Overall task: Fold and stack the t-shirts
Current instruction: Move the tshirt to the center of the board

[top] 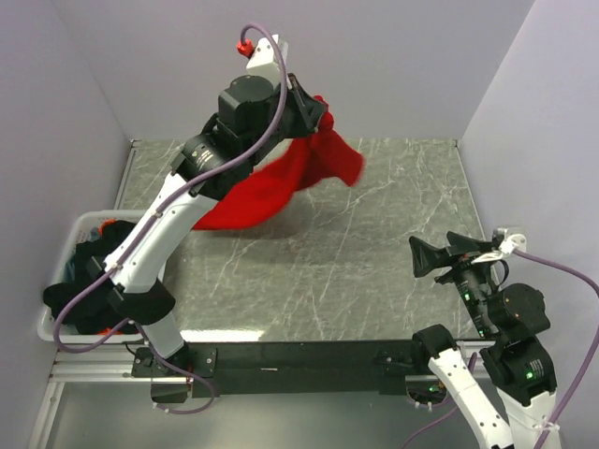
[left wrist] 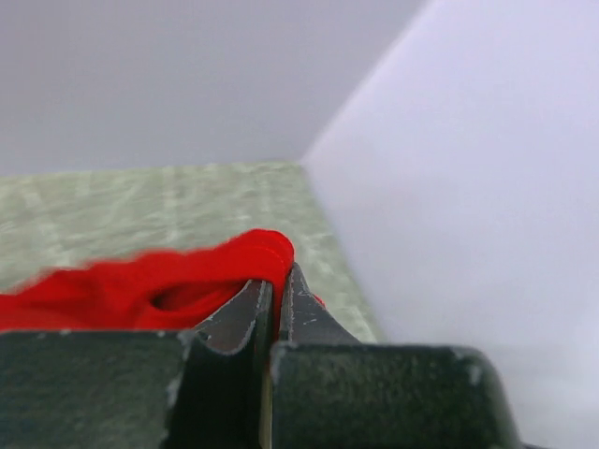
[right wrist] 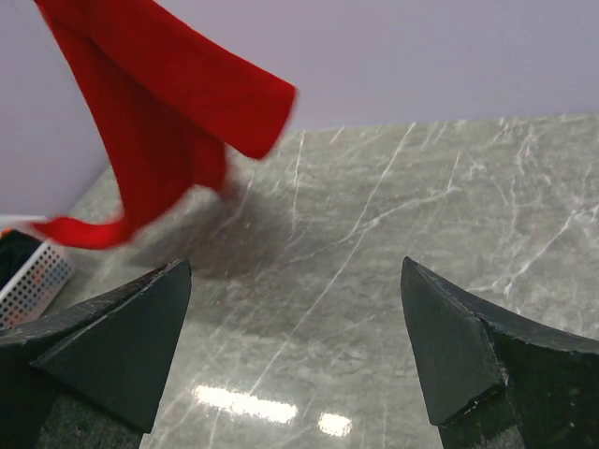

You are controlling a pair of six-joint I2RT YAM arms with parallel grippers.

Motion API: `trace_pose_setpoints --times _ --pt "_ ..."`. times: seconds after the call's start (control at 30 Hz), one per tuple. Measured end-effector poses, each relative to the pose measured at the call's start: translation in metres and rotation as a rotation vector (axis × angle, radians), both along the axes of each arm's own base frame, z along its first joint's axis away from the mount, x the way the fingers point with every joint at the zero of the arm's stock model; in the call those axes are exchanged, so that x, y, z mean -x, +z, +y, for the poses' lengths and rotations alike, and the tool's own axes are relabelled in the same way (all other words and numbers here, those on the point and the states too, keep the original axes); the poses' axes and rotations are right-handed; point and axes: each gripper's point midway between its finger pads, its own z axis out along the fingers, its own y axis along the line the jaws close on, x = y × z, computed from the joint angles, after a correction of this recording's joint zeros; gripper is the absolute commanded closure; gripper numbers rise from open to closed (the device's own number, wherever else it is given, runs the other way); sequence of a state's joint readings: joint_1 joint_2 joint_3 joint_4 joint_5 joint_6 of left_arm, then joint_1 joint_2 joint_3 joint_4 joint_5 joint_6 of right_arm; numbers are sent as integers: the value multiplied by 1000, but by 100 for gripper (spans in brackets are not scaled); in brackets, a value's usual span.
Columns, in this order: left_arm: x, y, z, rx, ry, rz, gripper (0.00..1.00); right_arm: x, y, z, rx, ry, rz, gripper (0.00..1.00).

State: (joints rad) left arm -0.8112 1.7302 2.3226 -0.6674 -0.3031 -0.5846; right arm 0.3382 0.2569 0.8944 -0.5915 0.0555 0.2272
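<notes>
The red t-shirt is hanging and the bare tabletop is below, nearer my base, so my left gripper next needs to pull the red t-shirt back and down and let go of it above the tabletop.
A plain bright red t-shirt hangs in the air over the far left of the table, its lower part trailing down toward the surface. My left gripper is shut on its upper edge; in the left wrist view the red cloth is pinched between the closed fingers. The shirt also shows in the right wrist view, hanging at upper left. My right gripper is open and empty, high over the table's near right. Black t-shirts lie bunched in the basket at left.
A white slotted basket stands at the table's left edge, seen also in the right wrist view. The grey marble tabletop is walled by pale panels at the back and sides.
</notes>
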Motion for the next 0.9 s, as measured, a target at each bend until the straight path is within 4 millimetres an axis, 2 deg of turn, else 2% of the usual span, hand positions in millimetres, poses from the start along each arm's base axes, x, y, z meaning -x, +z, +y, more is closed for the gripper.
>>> trace_pose_setpoints --times 0.07,0.1,0.3,0.37,0.4,0.47,0.57,0.67,0.73,0.77,0.8,0.87,0.9 --pt "12 7 -10 35 -66 -33 99 3 5 -3 -6 -12 -19 1" --pt "15 6 -9 46 -80 -42 99 5 8 -4 -9 -13 -29 2" --pt "31 7 14 59 -82 -78 98 11 16 -6 -10 -8 -60 1" --pt "34 -1 23 62 -63 -87 96 11 16 -2 -5 12 -59 1" --pt "36 -11 28 49 -51 -74 94 12 15 0 -2 24 -58 1" --pt "36 -39 40 29 -5 -49 90 12 14 7 4 61 -48 1" --pt "29 -108 62 -39 83 46 85 6 7 18 17 111 -7 1" --pt "13 -197 96 -144 215 180 79 -5 -4 29 24 145 60 1" --pt "6 -251 123 -219 300 270 67 -12 -15 34 22 156 111 1" --pt "4 -271 135 -252 334 309 63 -16 -22 36 21 160 144 1" --pt "2 -286 147 -274 369 338 50 -20 -30 39 17 161 182 1" --pt "-6 -306 169 -309 433 383 36 -28 -49 44 12 163 269 1" --pt "-11 -309 178 -316 464 391 19 -32 -58 46 11 160 311 1"
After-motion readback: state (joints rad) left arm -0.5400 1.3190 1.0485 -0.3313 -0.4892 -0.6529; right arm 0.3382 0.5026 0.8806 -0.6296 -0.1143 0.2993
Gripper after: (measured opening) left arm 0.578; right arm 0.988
